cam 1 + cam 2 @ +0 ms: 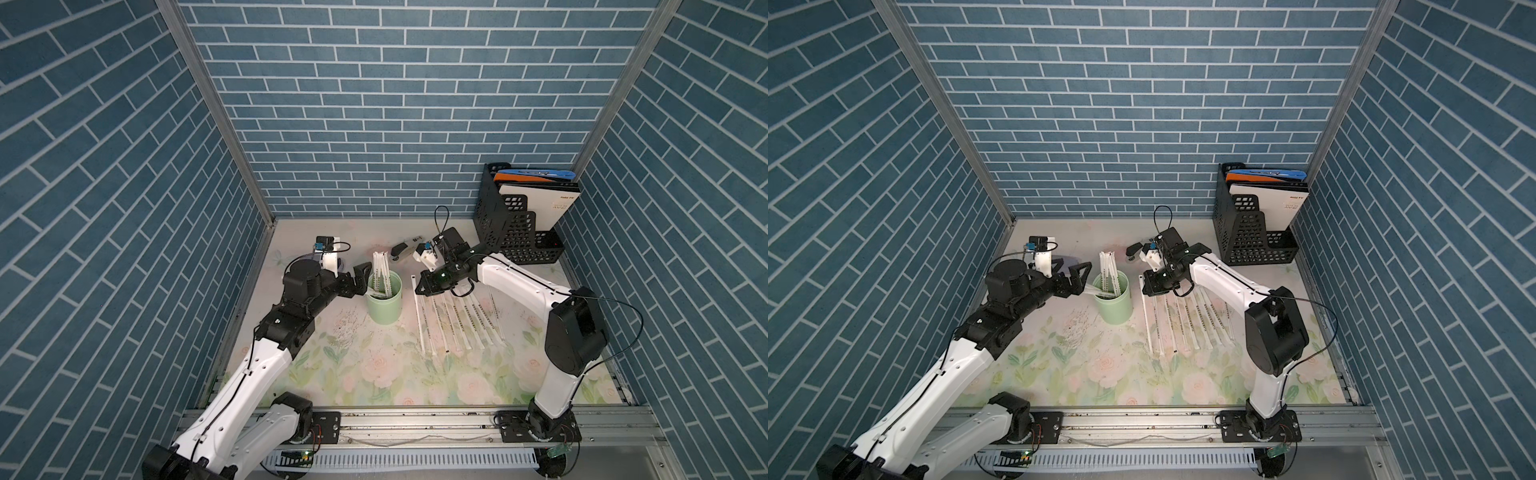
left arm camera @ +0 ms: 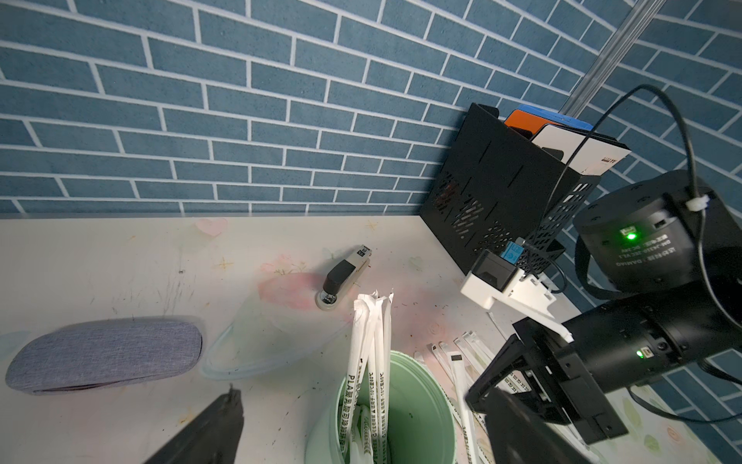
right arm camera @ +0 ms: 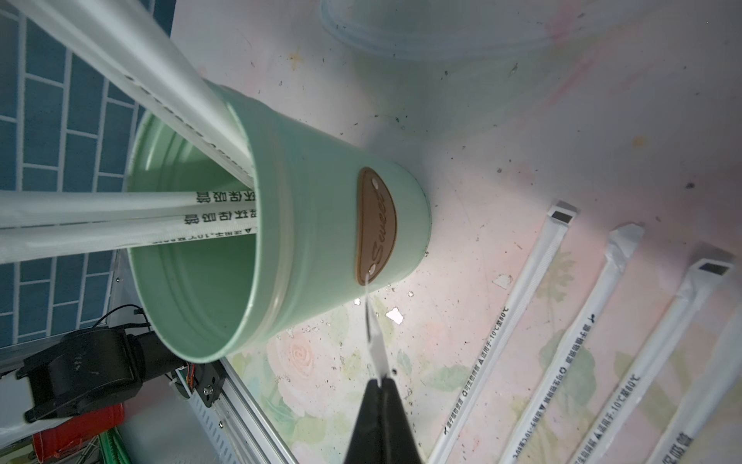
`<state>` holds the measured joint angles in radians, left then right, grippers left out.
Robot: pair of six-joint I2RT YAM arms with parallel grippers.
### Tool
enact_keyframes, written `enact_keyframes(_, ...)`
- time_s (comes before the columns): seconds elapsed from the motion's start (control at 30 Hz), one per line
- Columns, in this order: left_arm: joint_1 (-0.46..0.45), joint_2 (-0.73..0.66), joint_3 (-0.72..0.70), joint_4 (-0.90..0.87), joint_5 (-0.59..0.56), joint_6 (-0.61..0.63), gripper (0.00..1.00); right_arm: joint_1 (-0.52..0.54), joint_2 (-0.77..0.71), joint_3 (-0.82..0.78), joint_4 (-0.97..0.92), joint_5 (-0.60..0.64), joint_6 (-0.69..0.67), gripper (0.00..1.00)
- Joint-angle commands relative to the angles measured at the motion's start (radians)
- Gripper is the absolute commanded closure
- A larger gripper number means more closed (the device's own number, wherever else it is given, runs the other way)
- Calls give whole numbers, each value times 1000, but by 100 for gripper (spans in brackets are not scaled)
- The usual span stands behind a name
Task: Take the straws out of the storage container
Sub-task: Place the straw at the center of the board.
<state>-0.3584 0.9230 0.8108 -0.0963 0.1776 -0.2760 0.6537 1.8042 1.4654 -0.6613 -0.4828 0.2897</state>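
My right gripper is holding the thin straw. An open part of the table shows between the container [image 1: 384, 307] and the row of straws, so I will lower the gripper toward it and release the straw there.
The mint-green storage container [image 1: 384, 307] [image 1: 1112, 309] [image 3: 313, 193] stands upright left of the table's middle. A few white paper-wrapped straws [image 1: 381, 270] [image 1: 1108, 270] [image 2: 371, 341] lean out of it. Several more straws [image 1: 457, 320] [image 1: 1187, 320] [image 3: 562, 341] lie in a row on the table to its right. My left gripper [image 1: 362, 279] [image 1: 1082, 279] [image 2: 361, 395] is open at the container's left rim, with one finger on each side of it in the left wrist view. My right gripper [image 1: 419, 291] [image 1: 1144, 291] [image 3: 380, 379] is shut on a thin straw [image 3: 373, 329], seen edge-on, at the row's left end.
A black perforated file holder [image 1: 511, 232] [image 1: 1246, 237] [image 2: 494, 180] with folders fills the back right corner. A stapler [image 1: 405, 251] [image 2: 345, 277] lies behind the container. A grey fabric case [image 2: 104, 353] lies at the back left. Brick-patterned walls enclose three sides.
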Motion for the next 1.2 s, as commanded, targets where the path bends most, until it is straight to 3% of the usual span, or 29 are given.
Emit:
enact_keyframes(0.0, -2, 1, 19, 0, 3, 5, 0, -8, 22, -20, 32, -21, 20, 100)
enact_keyframes(0.67, -2, 8, 19, 0, 5, 5, 1, -31, 67, 10, 31, -13, 11, 100)
enact_keyframes(1.17, -2, 8, 19, 0, 6, 5, 0, -31, 50, 23, 16, 8, 11, 89)
